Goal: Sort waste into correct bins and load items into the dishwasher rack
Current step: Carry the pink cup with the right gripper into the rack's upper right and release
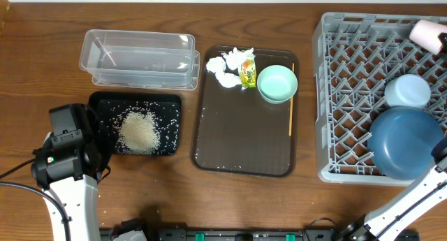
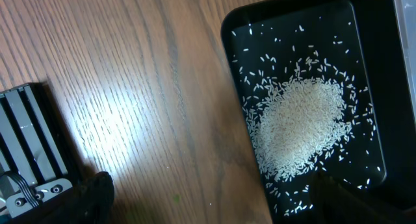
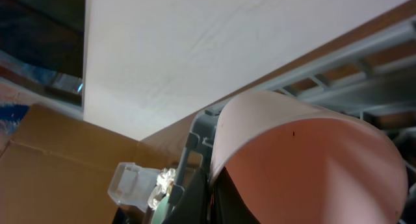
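Note:
My right gripper will lower and draw back from the rack's far edge toward the light-blue bowl [image 1: 407,91], where the rack's empty wires leave the pink cup [image 3: 312,159] room.
A heap of white rice [image 1: 137,131] lies in the black tray [image 1: 167,105], with the clear tub [image 1: 140,57] behind it. My left gripper [image 2: 214,208] is open beside the tray's edge, one finger [image 2: 91,195] over bare wood and the other over the rice tray [image 2: 364,87]. Crumpled tissues [image 1: 225,68], a yellow-green wrapper [image 1: 247,72], the mint-green bowl [image 1: 276,83] and a yellow stick [image 1: 291,101] lie on the brown tray [image 1: 244,143]. The grey rack [image 1: 349,94] holds the light-blue bowl [image 1: 407,91] and dark-blue bowl [image 1: 405,142]. My right gripper [image 3: 213,178] is shut on the pink cup's [image 3: 312,159] rim, over the rack's far right corner [image 1: 424,33].
The left arm [image 1: 68,140] stands at the front left of the wooden table. The right arm [image 1: 408,202] rises from the front right past the rack's near edge. A cardboard box [image 3: 58,159] and a white wall lie beyond the table.

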Controlling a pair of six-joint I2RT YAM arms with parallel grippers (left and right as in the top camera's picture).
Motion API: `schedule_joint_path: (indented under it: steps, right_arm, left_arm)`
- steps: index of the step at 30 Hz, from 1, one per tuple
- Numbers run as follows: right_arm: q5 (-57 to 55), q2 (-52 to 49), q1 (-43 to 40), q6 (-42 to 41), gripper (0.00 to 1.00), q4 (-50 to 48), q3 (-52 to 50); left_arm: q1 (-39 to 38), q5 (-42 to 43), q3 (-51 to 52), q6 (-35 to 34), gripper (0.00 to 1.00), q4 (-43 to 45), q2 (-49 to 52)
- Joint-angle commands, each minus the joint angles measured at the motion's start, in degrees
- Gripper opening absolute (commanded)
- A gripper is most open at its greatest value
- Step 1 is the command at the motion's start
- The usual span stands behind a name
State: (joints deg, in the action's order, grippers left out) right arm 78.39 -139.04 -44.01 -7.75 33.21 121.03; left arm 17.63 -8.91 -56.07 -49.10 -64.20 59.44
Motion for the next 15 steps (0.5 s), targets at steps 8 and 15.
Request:
schedule_joint_path:
  steps: [8,15]
  right_arm:
    - [-4.92,0.15,0.13,-0.79,0.01,-0.09,-5.38]
    - [-4.92,0.15,-1.55,-1.05,0.01,0.17,-5.62]
  left_arm:
    - [0.35,0.13,-1.05,0.37,0.97,-0.24,0.04]
    - [0.35,0.13,-1.05,0.37,0.97,-0.24,0.04]
